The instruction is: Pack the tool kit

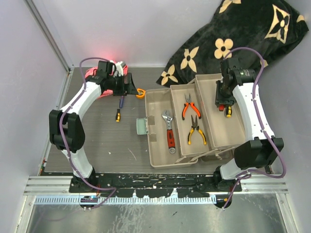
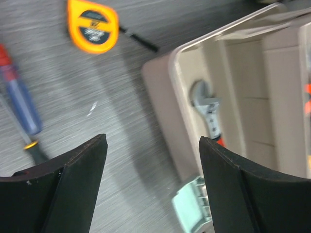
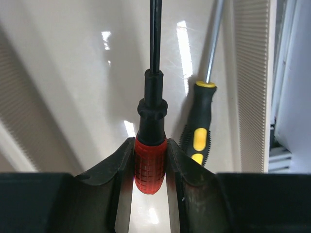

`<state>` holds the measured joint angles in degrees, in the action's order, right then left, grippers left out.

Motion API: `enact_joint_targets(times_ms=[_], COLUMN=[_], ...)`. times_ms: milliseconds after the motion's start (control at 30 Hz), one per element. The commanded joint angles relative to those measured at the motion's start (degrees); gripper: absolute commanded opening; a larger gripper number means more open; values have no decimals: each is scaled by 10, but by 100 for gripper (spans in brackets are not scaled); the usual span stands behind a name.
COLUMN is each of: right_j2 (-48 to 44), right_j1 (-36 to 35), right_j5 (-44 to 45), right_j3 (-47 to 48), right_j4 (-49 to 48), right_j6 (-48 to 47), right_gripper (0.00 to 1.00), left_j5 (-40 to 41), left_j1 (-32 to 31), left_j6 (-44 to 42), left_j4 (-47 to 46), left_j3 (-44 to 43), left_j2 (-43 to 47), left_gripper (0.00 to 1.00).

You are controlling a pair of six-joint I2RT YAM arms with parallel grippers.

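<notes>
My left gripper needs to move back from the toolbox [image 1: 158, 160] first, then turn and go down onto the handle of the black-and-yellow screwdriver to get it, away from the blue one.
The toolbox [image 1: 158, 160] lies open, its beige trays spread out. A red wrench [image 1: 169, 131] rests in the left tray, and orange pliers [image 1: 187, 107] and yellow pliers [image 1: 196, 130] in the middle one. My right gripper [image 3: 150, 145] hangs over the right tray [image 3: 73, 73], shut on a red-handled screwdriver [image 3: 150, 165]. A yellow-and-black screwdriver [image 3: 199, 126] lies beside it. My left gripper [image 2: 153, 141] is open and holds nothing, above the table by the box's left wall [image 2: 160, 82]. The orange tape measure [image 2: 92, 26] and a blue screwdriver [image 2: 22, 107] lie on the table.
A black flower-patterned blanket [image 1: 233, 39] is bunched at the back right, behind the box. A pale green latch [image 2: 192, 204] sticks out from the box's left side. Something red [image 1: 90, 74] sits at the back left behind my left arm. Walls close in both sides.
</notes>
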<state>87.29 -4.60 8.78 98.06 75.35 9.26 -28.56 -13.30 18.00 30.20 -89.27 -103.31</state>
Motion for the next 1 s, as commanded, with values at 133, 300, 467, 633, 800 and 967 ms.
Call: enact_joint_targets(times_ms=[133, 300, 467, 633, 800, 967], right_j2=[-4, -2, -7, -10, -15, -22], right_j1=[4, 4, 4, 4, 4, 4], right_j5=[62, 59, 54, 50, 50, 49], right_j3=[-14, -18, -30, -32, -33, -17], right_j4=[8, 11, 10, 10, 11, 12], right_j6=[-15, -12, -12, -12, -11, -9], right_gripper=[6, 23, 37, 41, 55, 62], left_j5=[128, 165, 192, 239, 300, 336], left_j1=[8, 9, 9, 9, 10, 9], left_j6=[-132, -139, -140, -145, -154, -158], left_j4=[91, 112, 128, 143, 157, 165], left_j3=[-20, -31, -34, -37, -30, -15], left_j2=[-16, -40, -60, -75, -88, -105], left_gripper=[77, 77, 78, 79, 77, 71])
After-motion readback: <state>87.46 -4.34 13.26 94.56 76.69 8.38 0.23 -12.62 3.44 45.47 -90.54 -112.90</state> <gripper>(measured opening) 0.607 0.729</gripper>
